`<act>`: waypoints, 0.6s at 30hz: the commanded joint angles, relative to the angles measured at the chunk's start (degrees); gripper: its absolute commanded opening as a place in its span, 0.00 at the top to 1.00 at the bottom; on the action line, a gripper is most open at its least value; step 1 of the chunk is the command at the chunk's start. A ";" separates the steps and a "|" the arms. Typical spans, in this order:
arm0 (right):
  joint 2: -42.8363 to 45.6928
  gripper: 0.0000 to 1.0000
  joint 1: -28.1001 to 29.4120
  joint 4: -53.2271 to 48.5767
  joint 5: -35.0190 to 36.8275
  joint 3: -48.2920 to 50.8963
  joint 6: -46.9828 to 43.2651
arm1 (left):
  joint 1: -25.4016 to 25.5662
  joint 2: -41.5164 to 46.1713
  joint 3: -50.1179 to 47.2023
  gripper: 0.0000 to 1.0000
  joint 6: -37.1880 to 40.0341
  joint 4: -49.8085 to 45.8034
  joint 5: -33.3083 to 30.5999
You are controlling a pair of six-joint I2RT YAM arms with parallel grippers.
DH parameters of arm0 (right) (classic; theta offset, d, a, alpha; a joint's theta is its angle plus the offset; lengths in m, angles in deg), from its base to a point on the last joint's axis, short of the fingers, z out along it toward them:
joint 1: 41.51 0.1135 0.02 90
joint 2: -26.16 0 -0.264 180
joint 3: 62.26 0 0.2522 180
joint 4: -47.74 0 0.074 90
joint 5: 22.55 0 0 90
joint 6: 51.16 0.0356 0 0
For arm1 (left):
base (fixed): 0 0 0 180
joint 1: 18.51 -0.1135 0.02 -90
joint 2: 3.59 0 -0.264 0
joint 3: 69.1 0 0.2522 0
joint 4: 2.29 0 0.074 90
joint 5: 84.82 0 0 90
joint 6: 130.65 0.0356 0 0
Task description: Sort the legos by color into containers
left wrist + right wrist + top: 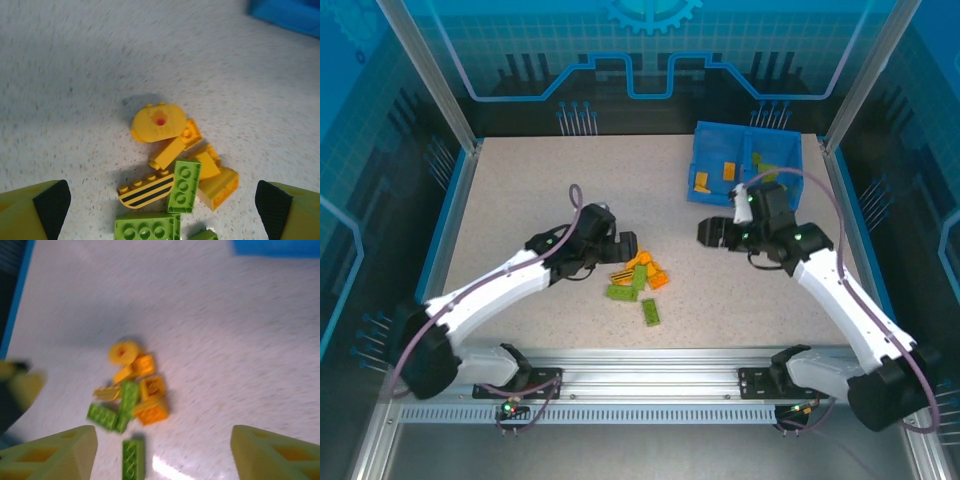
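My open left gripper lowers onto the rounded orange brick at the pile's far edge next, as bare tabletop around its ends leaves room for fingers.
A loose pile of orange and green legos [640, 278] lies mid-table. My left gripper [626, 248] hovers at the pile's left edge, open. In the left wrist view its fingers [46, 210] stand wide apart either side of a green brick [184, 186], a striped orange brick [147, 191] and a rounded orange one [157, 122]. My right gripper [706, 232] is between the pile and the blue bin [785, 150], open and empty. The bin's left container holds orange bricks [702, 181]; the right container holds several green ones. The right wrist view is blurred and shows the pile [132, 395].
One green brick [649, 311] lies apart from the pile, toward the near edge. The bin's corner shows at the top right of the left wrist view [290, 15] and of the right wrist view [275, 247]. Metal posts and blue walls ring the table.
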 commanded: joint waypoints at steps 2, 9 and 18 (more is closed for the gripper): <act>1.67 0.21 8.46 -1.40 0.15 1.90 3.79 | -0.70 -11.32 9.42 0.01 -11.95 -6.39 -0.92; 0.15 0.09 17.17 -7.18 8.02 0.23 2.83 | -0.86 -26.36 17.53 0.01 -13.59 -8.03 -1.17; -1.70 0.00 23.46 -9.24 12.18 -0.63 1.75 | -1.90 -35.51 22.60 0.01 -11.99 -8.78 -1.15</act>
